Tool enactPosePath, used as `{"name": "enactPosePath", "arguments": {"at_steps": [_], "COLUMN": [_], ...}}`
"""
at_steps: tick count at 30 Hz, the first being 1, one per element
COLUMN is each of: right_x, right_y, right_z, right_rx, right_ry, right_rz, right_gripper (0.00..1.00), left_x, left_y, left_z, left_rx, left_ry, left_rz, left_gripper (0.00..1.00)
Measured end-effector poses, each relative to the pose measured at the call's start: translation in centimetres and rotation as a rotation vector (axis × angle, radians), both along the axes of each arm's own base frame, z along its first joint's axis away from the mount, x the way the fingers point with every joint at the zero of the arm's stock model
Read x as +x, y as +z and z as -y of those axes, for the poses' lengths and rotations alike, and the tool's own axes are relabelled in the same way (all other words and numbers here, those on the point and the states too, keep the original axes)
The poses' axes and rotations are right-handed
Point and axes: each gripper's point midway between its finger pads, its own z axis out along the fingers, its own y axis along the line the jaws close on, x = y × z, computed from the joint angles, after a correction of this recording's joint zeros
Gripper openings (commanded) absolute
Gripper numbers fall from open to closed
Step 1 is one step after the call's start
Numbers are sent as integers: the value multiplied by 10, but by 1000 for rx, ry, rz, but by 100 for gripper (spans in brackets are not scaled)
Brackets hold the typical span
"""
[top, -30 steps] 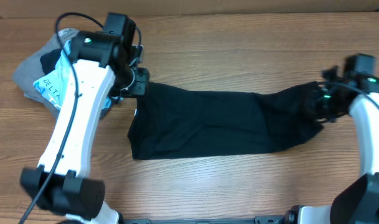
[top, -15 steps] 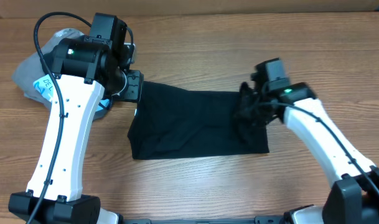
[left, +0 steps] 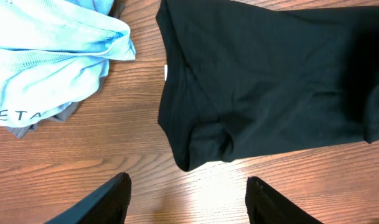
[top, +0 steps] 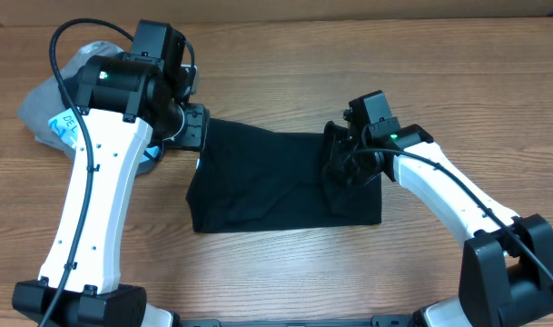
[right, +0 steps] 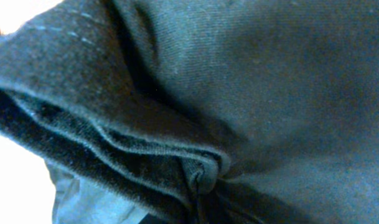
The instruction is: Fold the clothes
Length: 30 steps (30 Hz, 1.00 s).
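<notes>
The shirt's bunched end is folded back only partway, so my right gripper will next pull that end farther left in the overhead view, over the shirt's lower layer.
The black shirt (top: pixel 267 182) lies flat across the middle of the table, its right end doubled back to the left. My right gripper (top: pixel 341 162) is shut on that bunched right end and holds it above the lower layer. In the right wrist view, gathered black shirt folds (right: pixel 201 171) fill the picture and hide the fingers. My left gripper (left: pixel 188 205) is open over bare wood, just off the black shirt's (left: pixel 270 81) corner, with nothing between its fingers. A small white tag (left: pixel 165 73) shows at the shirt's edge.
A light blue lettered shirt (left: pixel 46 56) on a grey garment (left: pixel 27 129) is piled at the table's far left (top: pixel 49 118), beside the left arm (top: pixel 103 191). The table's back edge (top: pixel 349 18) runs along the top.
My right gripper has carried the shirt's right end well to the left, over the rest of the shirt. The left arm shifted slightly left early on, then stayed still.
</notes>
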Motion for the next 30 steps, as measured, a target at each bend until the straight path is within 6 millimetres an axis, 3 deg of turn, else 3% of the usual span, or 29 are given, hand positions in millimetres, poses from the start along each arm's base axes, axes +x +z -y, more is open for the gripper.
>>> {"name": "enactPosePath", "arguments": {"at_steps": [10, 11, 13, 15, 18, 23, 27, 30], "right_x": [-19, -20, -20, -19, -19, -18, -12, -9], "right_y": [-1, 0, 1, 2, 4, 5, 4, 2], "right_z": [-24, -28, -35, -41, -48, -49, -39, -23], "right_rx": [15, 18, 22, 28, 38, 44, 42, 23], "right_ry": [61, 63, 51, 50, 47, 37, 6, -16], "right_rz": [-37, -34, -26, -13, -5, -5, -7, -21], "right_gripper": [4, 9, 34, 41, 49, 48, 45, 34], "left_x": [0, 0, 0, 1, 1, 1, -1, -2], "left_y": [0, 0, 0, 0, 0, 0, -1, -12], "left_z": [0, 0, 0, 0, 0, -1, -1, -1], "left_rx": [0, 0, 0, -1, 1, 5, 7, 10], "left_ry": [0, 0, 0, 0, -3, -5, -5, -1], "left_rz": [0, 1, 2, 4, 6, 4, -6, -28], "left_gripper": [63, 63, 64, 66, 87, 91, 96, 99]}}
